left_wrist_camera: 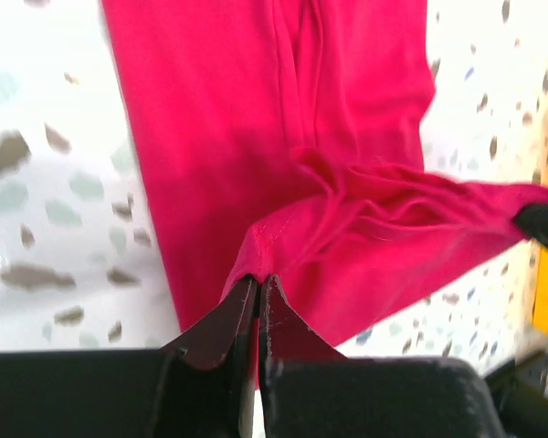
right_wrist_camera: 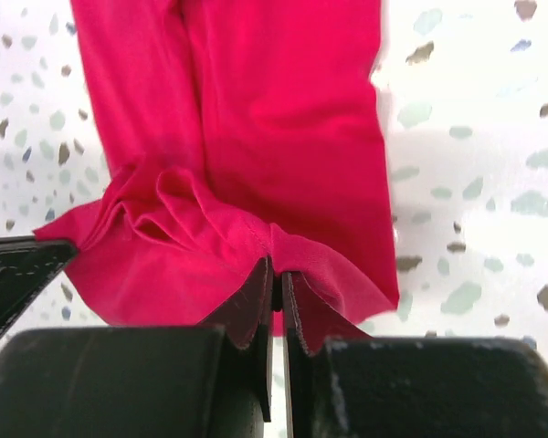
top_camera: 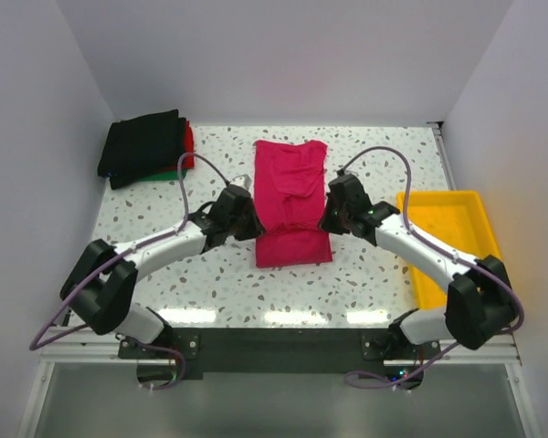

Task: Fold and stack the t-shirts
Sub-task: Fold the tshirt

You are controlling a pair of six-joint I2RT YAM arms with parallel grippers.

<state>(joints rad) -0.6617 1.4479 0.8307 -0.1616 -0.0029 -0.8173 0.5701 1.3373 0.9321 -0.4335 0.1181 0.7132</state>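
The t-shirt's hem goes outward in my left gripper next, over the flat t-shirt beyond the wrinkles. It is released abreast of the right gripper, which holds the other edge.
A magenta-pink t-shirt (top_camera: 290,196) lies as a long strip in the middle of the table. My left gripper (top_camera: 253,222) is shut on its left edge, and the pinched hem shows in the left wrist view (left_wrist_camera: 258,274) with the t-shirt (left_wrist_camera: 256,137) stretching away. My right gripper (top_camera: 328,219) is shut on its right edge, and shows in the right wrist view (right_wrist_camera: 276,274) holding the t-shirt (right_wrist_camera: 274,119). The cloth between the grippers is lifted and wrinkled. A stack of folded t-shirts, black (top_camera: 144,146) on top with red (top_camera: 189,139) and green (top_camera: 169,173) edges, sits at the far left corner.
A yellow plastic tray (top_camera: 447,237) stands at the right edge of the speckled table (top_camera: 210,274), under my right arm. White walls close in the back and both sides.
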